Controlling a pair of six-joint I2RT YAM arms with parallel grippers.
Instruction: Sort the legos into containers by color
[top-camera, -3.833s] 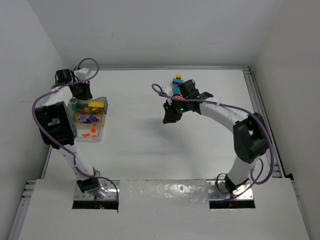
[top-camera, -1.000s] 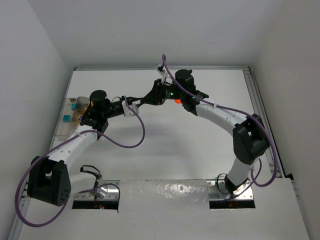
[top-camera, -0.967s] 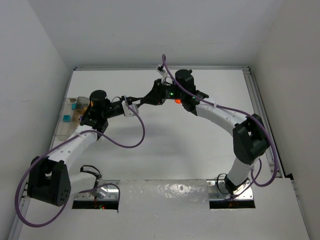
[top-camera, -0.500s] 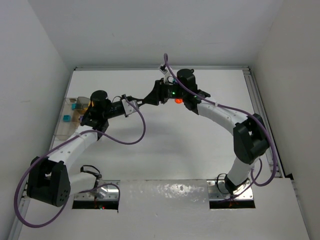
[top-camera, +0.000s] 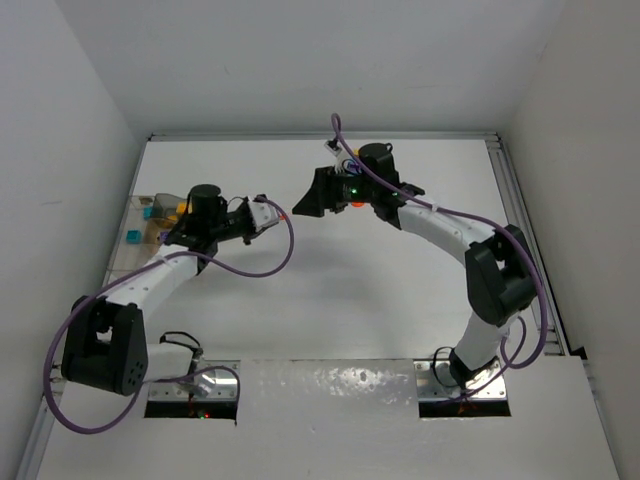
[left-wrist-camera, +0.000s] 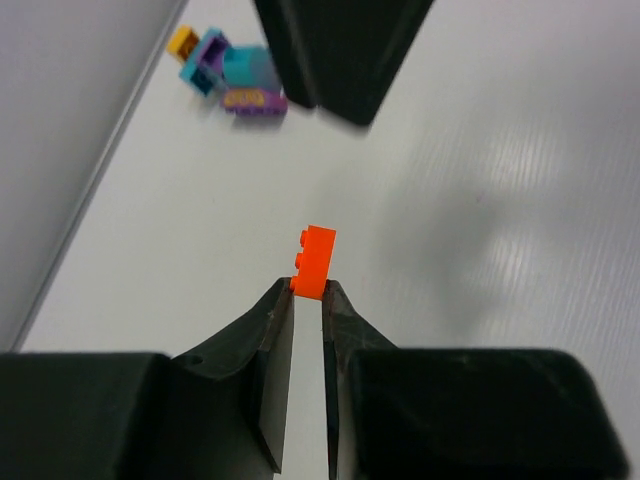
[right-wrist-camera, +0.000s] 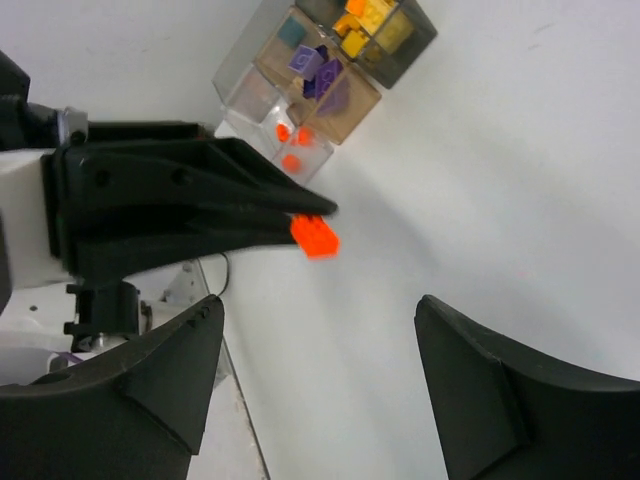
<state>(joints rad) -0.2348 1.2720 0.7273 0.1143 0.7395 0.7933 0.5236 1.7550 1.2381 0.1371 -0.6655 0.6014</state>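
Observation:
Next, my left gripper moves toward the left in the top view and releases the orange lego over the orange legos' container, since it stands on that side.
A small orange lego (left-wrist-camera: 315, 262) is pinched at the tips of my left gripper (left-wrist-camera: 307, 288), which is shut on it above the table. In the right wrist view the same orange lego (right-wrist-camera: 315, 236) sticks out past the left gripper's black fingers (right-wrist-camera: 210, 200). My right gripper (right-wrist-camera: 320, 300) is open, its jaws wide apart just short of the brick and holding nothing. From above, the left gripper (top-camera: 284, 212) and right gripper (top-camera: 300, 205) nearly meet mid-table. The containers (right-wrist-camera: 262, 52) hold yellow, purple, orange and teal legos.
A cluster of teal, purple and yellow legos (left-wrist-camera: 230, 75) lies near the back wall, behind the right gripper's fingers (left-wrist-camera: 340, 50). The containers (top-camera: 135, 255) stand at the table's left edge. Walls close the table at the left, back and right.
My right gripper has opened, letting go of the orange lego, and has drawn back a little. The left gripper has taken hold of the lego, and its arm has shifted rightward to mid-table.

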